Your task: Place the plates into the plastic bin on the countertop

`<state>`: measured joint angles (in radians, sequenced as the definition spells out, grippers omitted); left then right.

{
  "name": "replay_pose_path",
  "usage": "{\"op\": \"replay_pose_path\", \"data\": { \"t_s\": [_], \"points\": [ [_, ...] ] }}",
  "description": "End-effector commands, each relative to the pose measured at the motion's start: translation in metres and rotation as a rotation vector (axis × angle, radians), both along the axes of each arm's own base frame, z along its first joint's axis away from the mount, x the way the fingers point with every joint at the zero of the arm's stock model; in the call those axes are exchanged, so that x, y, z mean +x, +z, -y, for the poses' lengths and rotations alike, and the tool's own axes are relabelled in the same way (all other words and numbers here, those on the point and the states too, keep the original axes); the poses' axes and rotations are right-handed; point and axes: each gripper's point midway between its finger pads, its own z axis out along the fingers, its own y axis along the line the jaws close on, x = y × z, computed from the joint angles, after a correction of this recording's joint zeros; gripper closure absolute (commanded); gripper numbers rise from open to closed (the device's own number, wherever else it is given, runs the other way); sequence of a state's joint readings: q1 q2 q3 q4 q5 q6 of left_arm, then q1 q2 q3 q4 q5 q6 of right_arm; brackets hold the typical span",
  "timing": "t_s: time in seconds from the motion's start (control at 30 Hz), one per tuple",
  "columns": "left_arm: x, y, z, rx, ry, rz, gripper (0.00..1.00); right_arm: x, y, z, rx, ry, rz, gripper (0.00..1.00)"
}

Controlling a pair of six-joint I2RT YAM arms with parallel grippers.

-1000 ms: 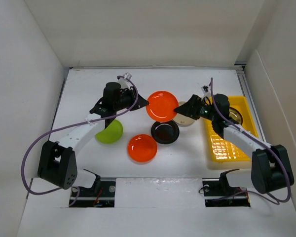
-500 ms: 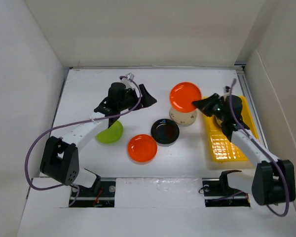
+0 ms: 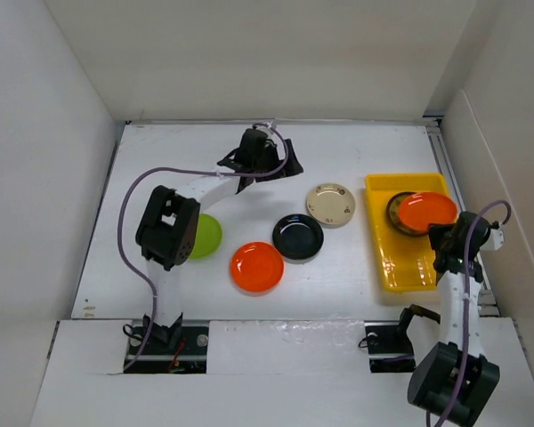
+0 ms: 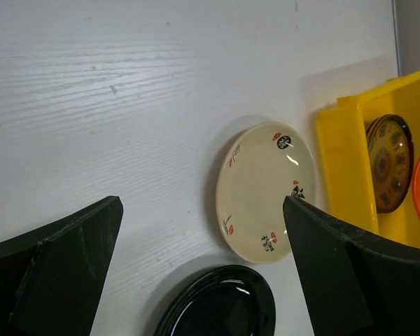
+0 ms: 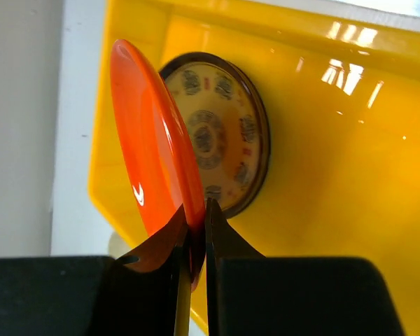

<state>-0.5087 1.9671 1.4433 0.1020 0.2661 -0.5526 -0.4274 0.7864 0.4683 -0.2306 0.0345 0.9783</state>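
My left gripper will next move down and to the right in the top view, onto the cream plate's rim away from the bin, because the bare countertop there leaves room for my fingers.
My right gripper point(image 3: 443, 233) point(image 5: 196, 218) is shut on the rim of an orange plate point(image 3: 427, 210) point(image 5: 150, 157), held tilted over the far end of the yellow plastic bin point(image 3: 384, 258) point(image 5: 322, 147). Beneath it in the bin lies a brown-and-gold patterned plate point(image 3: 399, 213) point(image 5: 220, 129). My left gripper point(image 3: 271, 160) point(image 4: 201, 206) hangs open and empty above the countertop point(image 3: 160, 169), looking down on a cream plate point(image 3: 330, 205) point(image 4: 266, 192) and a black plate point(image 3: 298, 237) point(image 4: 220, 308). A second orange plate point(image 3: 256, 267) and a lime green plate point(image 3: 206, 236) lie nearer the front.
White walls close in the countertop on the left, far and right sides. The left arm's forearm point(image 3: 165, 227) crosses over part of the lime green plate. The bin's near half point(image 3: 405, 267) holds nothing.
The left gripper opened off the orange plate and drew back toward the far wall. The right gripper shut on that plate and carried it right, over the bin.
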Motion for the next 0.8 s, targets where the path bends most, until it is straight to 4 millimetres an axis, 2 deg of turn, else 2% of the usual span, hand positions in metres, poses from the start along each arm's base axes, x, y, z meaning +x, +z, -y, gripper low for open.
{"op": "replay_pose_path", "data": {
  "t_s": [0.0,0.07,0.1,0.13,0.17,0.2,0.23,0.3,0.33,0.37,0.4,0.43,0.5,0.57,0.6,0.67,0.7,0.77],
  "points": [
    [0.009,0.027,0.023,0.006,-0.092,0.075,0.0,0.003,-0.005,0.005,-0.013,0.005,-0.028,0.96],
    [0.012,0.005,0.026,0.035,-0.109,0.033,0.0,0.008,-0.007,0.004,-0.01,0.025,-0.028,0.62],
    [0.012,0.002,0.028,0.043,-0.132,0.031,0.0,0.01,-0.005,0.002,-0.008,0.036,-0.017,0.46],
    [0.015,0.005,0.032,0.032,-0.142,0.038,0.0,0.012,-0.004,0.001,-0.003,0.044,-0.018,0.35],
    [0.013,-0.002,0.031,0.042,-0.142,0.017,0.0,0.012,-0.004,0.001,-0.003,0.044,-0.018,0.22],
    [0.011,-0.009,0.033,0.044,-0.161,0.008,0.0,0.014,0.0,0.0,-0.002,0.053,-0.007,0.18],
    [0.013,-0.005,0.034,0.04,-0.161,0.016,0.0,0.014,0.0,0.0,-0.002,0.053,-0.007,0.16],
    [0.006,-0.014,0.037,0.054,-0.184,-0.006,0.0,0.014,0.015,0.0,-0.012,0.053,0.014,0.11],
    [0.006,-0.022,0.035,0.074,-0.183,-0.015,0.0,0.011,0.019,0.001,-0.016,0.045,0.012,0.04],
    [0.005,-0.014,0.041,0.069,-0.193,-0.004,0.0,0.005,0.017,-0.002,-0.004,0.045,-0.013,0.04],
    [0.005,-0.029,0.038,0.102,-0.188,-0.029,0.0,0.003,0.022,-0.003,-0.006,0.045,-0.009,0.03],
    [0.002,-0.032,0.042,0.108,-0.197,-0.039,0.0,0.002,0.034,-0.004,-0.011,0.039,0.022,0.0],
    [0.006,-0.04,0.044,0.119,-0.203,-0.045,0.0,-0.004,0.041,-0.002,-0.022,0.02,0.018,0.0],
    [0.001,-0.048,0.047,0.141,-0.222,-0.067,0.01,-0.008,0.048,-0.004,-0.018,0.02,0.009,0.0],
    [0.003,-0.045,0.048,0.137,-0.221,-0.058,0.01,-0.012,0.05,-0.006,-0.011,0.02,-0.005,0.0],
    [0.0,-0.056,0.052,0.153,-0.237,-0.074,0.03,-0.012,0.065,-0.012,-0.022,0.054,0.036,0.0],
    [0.0,-0.052,0.054,0.146,-0.245,-0.074,0.04,-0.013,0.069,-0.018,-0.023,0.087,0.053,0.0],
    [-0.002,-0.061,0.057,0.144,-0.268,-0.087,0.06,-0.016,0.081,-0.024,-0.035,0.107,0.099,0.0]
  ]
}}
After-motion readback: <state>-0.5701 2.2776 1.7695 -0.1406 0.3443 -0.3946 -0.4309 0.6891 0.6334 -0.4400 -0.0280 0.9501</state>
